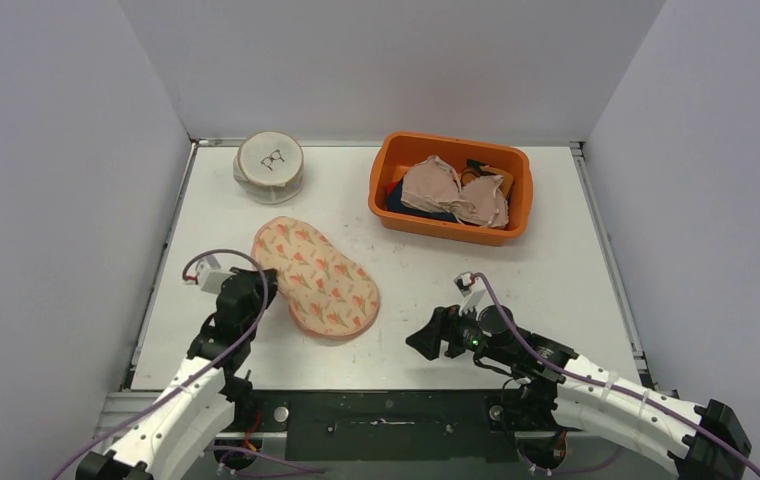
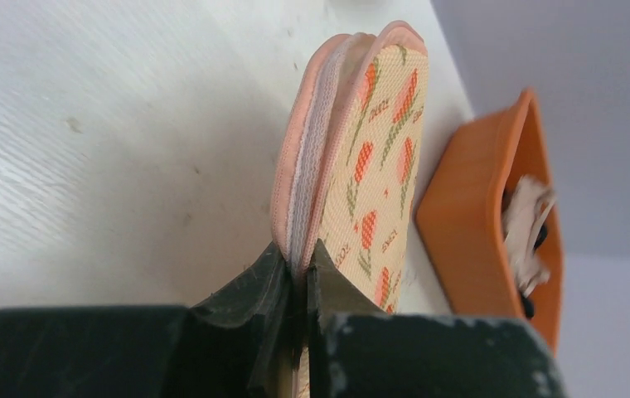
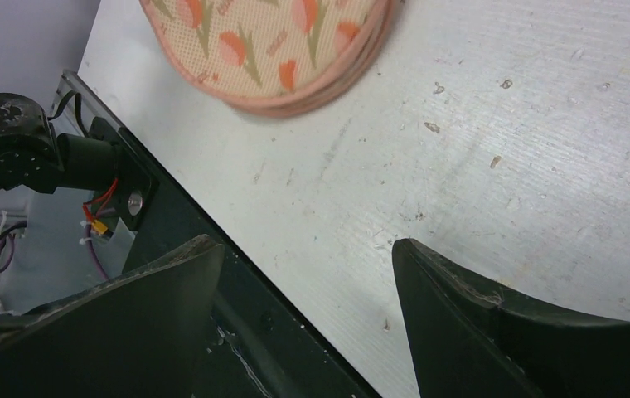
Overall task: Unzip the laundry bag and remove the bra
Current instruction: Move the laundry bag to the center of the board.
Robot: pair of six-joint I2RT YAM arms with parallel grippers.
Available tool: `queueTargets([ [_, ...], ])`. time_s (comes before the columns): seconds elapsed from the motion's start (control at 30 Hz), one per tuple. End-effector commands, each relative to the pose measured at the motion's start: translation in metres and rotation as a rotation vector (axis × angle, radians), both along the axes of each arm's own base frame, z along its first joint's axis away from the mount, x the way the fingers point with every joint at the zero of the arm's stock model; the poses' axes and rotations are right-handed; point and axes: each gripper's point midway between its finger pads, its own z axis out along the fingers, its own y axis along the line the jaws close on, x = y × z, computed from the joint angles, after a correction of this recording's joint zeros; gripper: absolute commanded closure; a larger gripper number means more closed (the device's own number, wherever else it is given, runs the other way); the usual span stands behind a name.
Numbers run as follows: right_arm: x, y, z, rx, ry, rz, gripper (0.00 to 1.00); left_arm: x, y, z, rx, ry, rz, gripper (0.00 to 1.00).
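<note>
The bag's rim swings to bare tabletop by the side next, and my left gripper releases it there. That spot lies to the gripper's left in the top view.
The laundry bag is a flat oval pouch, beige with orange tulips and a pink zipped rim, lying on the table left of centre. My left gripper is shut on its near left rim; the left wrist view shows the jaws pinching the pink zip edge. My right gripper is open and empty, low over the table right of the bag's near end, which shows in the right wrist view. A beige bra lies in the orange bin. No bra shows in the bag.
An orange bin with clothes stands at the back right, also in the left wrist view. A round white mesh bag with a bra icon stands at the back left. Grey walls close both sides. The table's front edge is under my right gripper.
</note>
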Motion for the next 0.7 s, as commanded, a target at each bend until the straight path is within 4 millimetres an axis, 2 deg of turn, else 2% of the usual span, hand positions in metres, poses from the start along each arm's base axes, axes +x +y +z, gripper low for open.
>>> queueTargets([
  [0.0, 0.003, 0.005, 0.007, 0.024, -0.040, 0.010, 0.24, 0.002, 0.062, 0.026, -0.129, -0.188, 0.383, 1.00],
  [0.17, 0.004, 0.008, 0.008, 0.037, -0.047, 0.014, 0.24, 0.004, 0.101, 0.024, -0.147, -0.189, 0.548, 1.00],
  [0.4, 0.003, 0.008, 0.008, 0.039, -0.049, 0.015, 0.25, 0.014, 0.146, -0.007, -0.249, -0.144, 0.719, 1.00],
  [0.57, 0.002, 0.008, 0.002, 0.033, -0.037, 0.018, 0.25, 0.026, 0.162, -0.022, -0.345, -0.139, 0.795, 1.00],
  [0.67, 0.002, 0.008, 0.002, 0.030, -0.038, 0.018, 0.25, 0.031, 0.168, -0.022, -0.343, -0.144, 0.822, 1.00],
])
